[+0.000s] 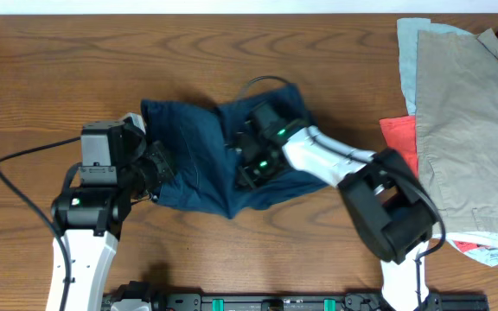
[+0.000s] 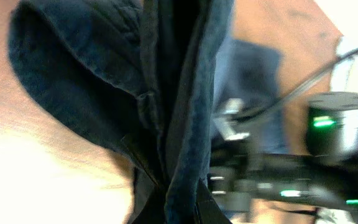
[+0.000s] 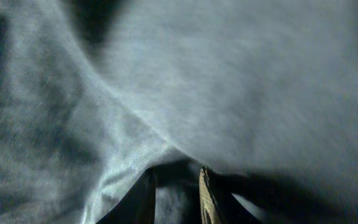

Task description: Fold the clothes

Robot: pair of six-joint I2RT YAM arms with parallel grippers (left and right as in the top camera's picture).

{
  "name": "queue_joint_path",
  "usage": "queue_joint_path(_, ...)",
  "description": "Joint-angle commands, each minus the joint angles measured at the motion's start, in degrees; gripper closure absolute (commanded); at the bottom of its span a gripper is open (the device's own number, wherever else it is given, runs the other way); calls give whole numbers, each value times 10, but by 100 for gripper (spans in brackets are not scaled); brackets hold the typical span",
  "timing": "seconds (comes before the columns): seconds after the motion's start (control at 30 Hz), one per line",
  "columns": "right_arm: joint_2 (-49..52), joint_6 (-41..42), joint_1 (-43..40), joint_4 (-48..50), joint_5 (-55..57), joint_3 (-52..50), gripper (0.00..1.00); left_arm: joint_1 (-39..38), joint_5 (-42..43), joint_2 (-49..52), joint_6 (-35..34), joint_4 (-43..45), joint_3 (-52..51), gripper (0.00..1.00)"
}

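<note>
I will next carry the held fold onto the middle of the shorts, which is to the right of my left gripper in the overhead view, and release.
The dark navy shorts (image 1: 199, 147) lie crumpled at the table's middle. My left gripper (image 1: 158, 168) is at their left edge and is shut on a fold of the navy cloth (image 2: 179, 124), which runs up between its fingers (image 2: 182, 208). My right gripper (image 1: 251, 164) is pressed down onto the middle of the shorts. In the right wrist view its fingers (image 3: 176, 193) stand close together with navy fabric (image 3: 241, 81) bunched between and over them.
A pile of other garments sits at the right edge: a tan piece (image 1: 469, 121) on top, light blue (image 1: 413, 52) behind it, red (image 1: 400, 138) under it. Black cables loop from my arms above the wooden table (image 1: 59, 69).
</note>
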Motion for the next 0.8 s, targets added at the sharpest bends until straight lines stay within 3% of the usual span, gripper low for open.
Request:
queue_joint_path(0.0,30,65,38,41,42,1,76,-1,37,-15,-10,6,28,94)
queue_joint_path(0.13,25,66,49,72,50,7,72,-1,37,-10,-9,5,28,94)
queue_joint_path(0.33,-40,64,13,-10,177,28,71,-1,36,4,-9,6,28,94)
queue_joint_path(0.4,-82,63,-15,-37,245,28,76,-1,28,10,-9,6,28,94)
queue_joint_path(0.53,-137,31,-75,-75,319,28,75,-1,26,17,-9,6,28,94)
queue_joint_path(0.77,-136,27,-169,-119,366,23,78,-1,26,20,-9,14,28,94)
